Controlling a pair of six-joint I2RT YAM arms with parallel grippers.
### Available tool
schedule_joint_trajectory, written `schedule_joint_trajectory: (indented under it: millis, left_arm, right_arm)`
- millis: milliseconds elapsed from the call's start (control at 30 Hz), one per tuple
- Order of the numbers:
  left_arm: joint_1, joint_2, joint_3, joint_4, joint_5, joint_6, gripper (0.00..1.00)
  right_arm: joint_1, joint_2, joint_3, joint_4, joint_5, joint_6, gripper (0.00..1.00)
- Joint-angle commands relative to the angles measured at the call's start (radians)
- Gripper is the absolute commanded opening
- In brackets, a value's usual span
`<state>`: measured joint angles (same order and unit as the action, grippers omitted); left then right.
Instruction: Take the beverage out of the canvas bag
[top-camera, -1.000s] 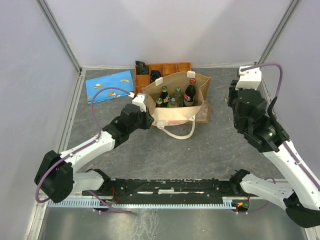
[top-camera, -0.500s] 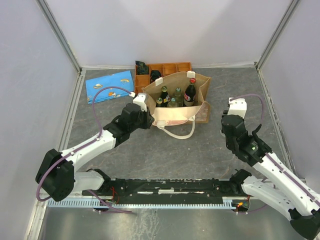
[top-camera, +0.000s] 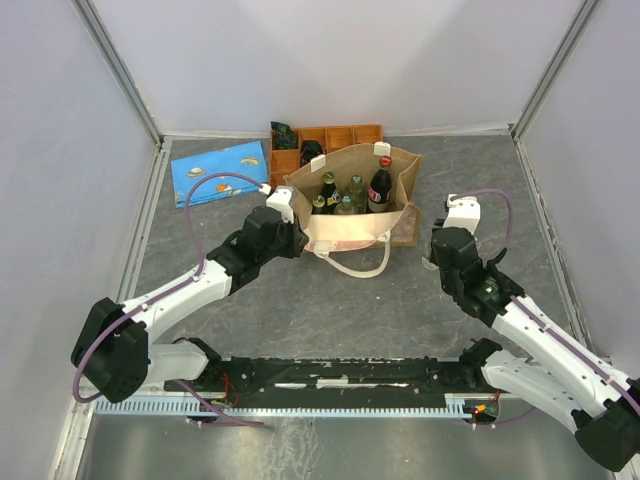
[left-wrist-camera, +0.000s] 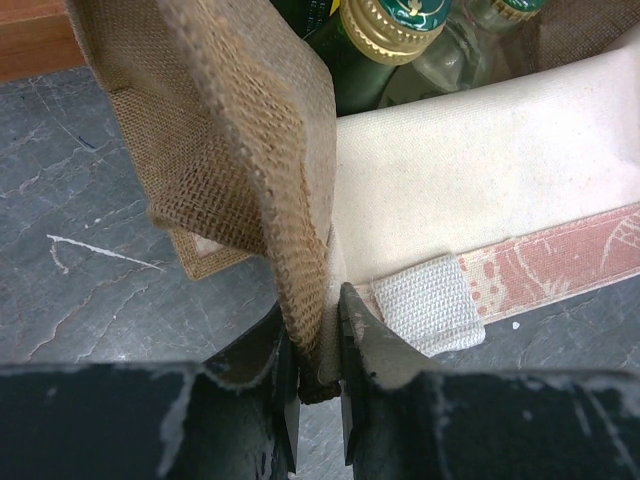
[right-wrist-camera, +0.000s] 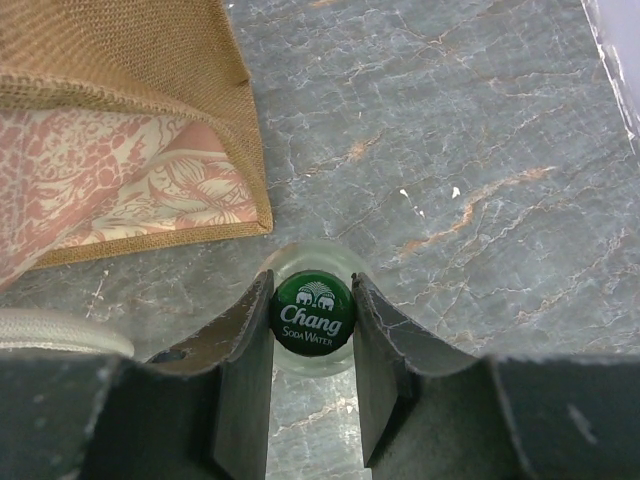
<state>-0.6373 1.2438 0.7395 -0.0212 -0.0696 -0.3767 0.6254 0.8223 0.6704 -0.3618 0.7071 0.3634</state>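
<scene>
The bottle is upright, clear of the bag (top-camera: 350, 225); my right gripper should lower it onto the bare table and release the cap next.
The tan canvas bag (top-camera: 350, 225) stands open at the table's back middle, with several bottles inside, one with a red cap (top-camera: 380, 185). My left gripper (top-camera: 287, 212) is shut on the bag's near-left rim (left-wrist-camera: 300, 250); its jaws pinch the fabric (left-wrist-camera: 318, 345). My right gripper (top-camera: 437, 262) is to the right of the bag, shut on the green "Chang Soda Water" cap (right-wrist-camera: 312, 312) of a clear glass bottle (right-wrist-camera: 300, 362). The bottle is upright, low at the table beside the bag's right end (right-wrist-camera: 150, 190). I cannot tell if it touches the table.
An orange compartment tray (top-camera: 345, 135) with dark packets (top-camera: 285, 134) lies behind the bag. A blue patterned cloth (top-camera: 220, 170) lies at the back left. The bag's cream handle (top-camera: 360, 265) loops onto the table in front. Walls enclose the table.
My right arm has come down from high at the right to low beside the bag's right end. The left arm and the bag have not moved.
</scene>
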Motion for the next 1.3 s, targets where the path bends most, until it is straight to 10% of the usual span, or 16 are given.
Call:
schedule_joint_trajectory:
  millis: [0,1267]
  left_arm:
    - [-0.006,0.014,0.017,-0.076,-0.004,0.070,0.03]
    - [-0.006,0.036,0.037,-0.089,-0.016,0.088,0.03]
  right_arm:
    - [-0.029,-0.002,0.013,0.157,0.010,0.042,0.00]
    - [-0.042,0.046,-0.026,0.083,0.022,0.120,0.00]
